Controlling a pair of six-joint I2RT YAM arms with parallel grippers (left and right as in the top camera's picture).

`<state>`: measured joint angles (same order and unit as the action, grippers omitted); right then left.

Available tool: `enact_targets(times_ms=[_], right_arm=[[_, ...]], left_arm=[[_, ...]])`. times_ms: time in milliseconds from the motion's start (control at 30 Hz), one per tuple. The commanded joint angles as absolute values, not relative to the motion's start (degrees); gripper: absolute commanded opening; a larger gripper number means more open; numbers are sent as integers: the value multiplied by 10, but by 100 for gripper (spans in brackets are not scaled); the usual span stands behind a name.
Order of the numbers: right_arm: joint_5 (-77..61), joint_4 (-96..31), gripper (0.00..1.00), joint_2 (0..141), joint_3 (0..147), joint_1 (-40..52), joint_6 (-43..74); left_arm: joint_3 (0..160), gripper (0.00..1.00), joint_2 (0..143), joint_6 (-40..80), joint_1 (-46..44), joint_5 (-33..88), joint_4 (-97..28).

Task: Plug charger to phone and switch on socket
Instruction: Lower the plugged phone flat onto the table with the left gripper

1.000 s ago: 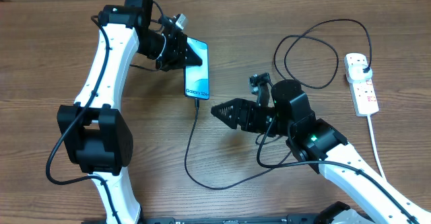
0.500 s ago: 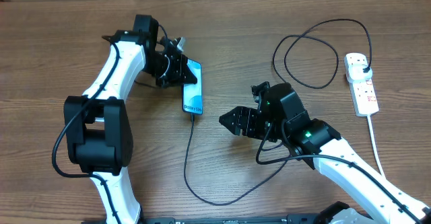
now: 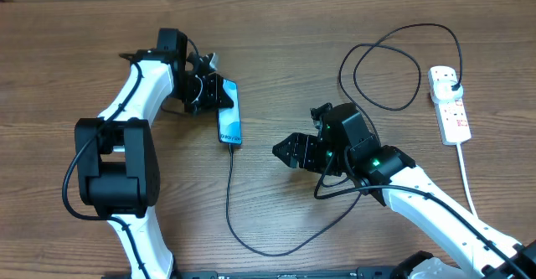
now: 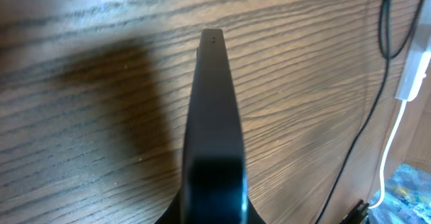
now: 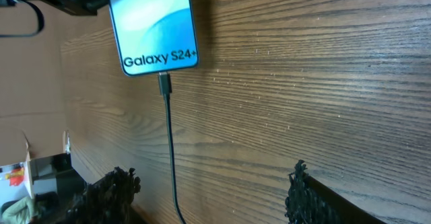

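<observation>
The connector (image 5: 166, 84) is already in the raised phone's lower end, so next my left gripper will lower the phone slightly back onto the empty wood below and open.
My left gripper (image 3: 216, 101) is shut on the phone (image 3: 230, 118), gripping its upper end; the phone is tilted toward its edge, screen to the right. In the left wrist view the phone (image 4: 212, 109) shows edge-on between my fingers (image 4: 168, 217). The charger cable (image 3: 232, 195) is plugged into the phone's lower end and loops over the table to a white plug (image 3: 453, 85) in the socket (image 3: 450, 111). In the right wrist view the lit phone (image 5: 153, 25) has the connector (image 5: 166, 84) in it. My right gripper (image 3: 285, 151) is open and empty, to the right of the cable.
The charger cable makes a big loop (image 3: 381, 69) at the back right, left of the socket. The socket's white cord (image 3: 469, 178) runs toward the front right. The white cord (image 4: 389, 150) and black cable (image 4: 382, 22) also show at the left wrist view's right edge.
My left gripper has carried the phone left and toward the front and turned it more onto its edge. My right gripper drew back to the right, then stayed still.
</observation>
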<state>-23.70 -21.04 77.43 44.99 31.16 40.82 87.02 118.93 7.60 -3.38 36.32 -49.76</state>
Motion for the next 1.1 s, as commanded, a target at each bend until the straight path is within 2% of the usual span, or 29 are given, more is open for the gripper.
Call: enact_targets(times_ms=[0, 1067], right_arm=[[-224, -208, 73, 777, 446, 311, 404], [-195, -216, 72, 817, 446, 311, 402]], left_arm=[[845, 4, 1170, 87, -35, 368, -491], [786, 4, 1170, 116, -34, 368, -452]])
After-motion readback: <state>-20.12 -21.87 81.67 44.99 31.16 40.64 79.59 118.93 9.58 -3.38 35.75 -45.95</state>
